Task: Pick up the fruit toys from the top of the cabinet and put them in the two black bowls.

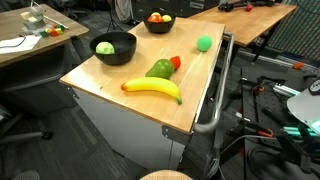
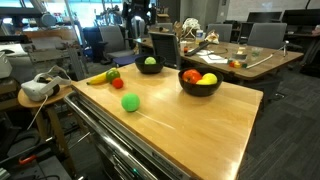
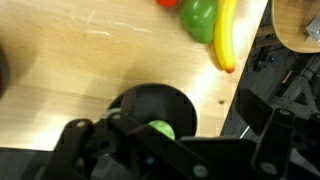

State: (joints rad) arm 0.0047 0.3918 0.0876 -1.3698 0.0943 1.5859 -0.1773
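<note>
My gripper is high over the cabinet top, off to the side of the banana, and should move over and down to it next, toward the right in the wrist view, onto its bowl-side end [image 1: 131, 86], clear of the green fruit [image 1: 160, 69].
Two black bowls stand on the wooden cabinet top [image 1: 195, 95]. One bowl [image 1: 115, 46] [image 2: 150, 66] [image 3: 150, 108] holds a green apple toy [image 1: 105, 47] [image 3: 161, 129]. The far bowl [image 1: 158, 22] [image 2: 200, 80] holds red and yellow fruit toys. A banana [image 1: 152, 88] [image 2: 97, 77] [image 3: 226, 35], a green fruit [image 1: 160, 69] [image 3: 198, 18], a small red fruit [image 1: 176, 62] [image 2: 117, 83] and a green ball [image 1: 204, 43] [image 2: 130, 102] lie on the top. My gripper [image 3: 178, 142] [image 2: 137, 14] hangs above the bowl with the apple, jaws apart and empty.
A metal handle rail [image 1: 215, 110] runs along the cabinet's side. A table with clutter [image 2: 235, 58] and chairs stand beyond the cabinet. Cables and equipment [image 1: 270, 100] lie on the floor beside it.
</note>
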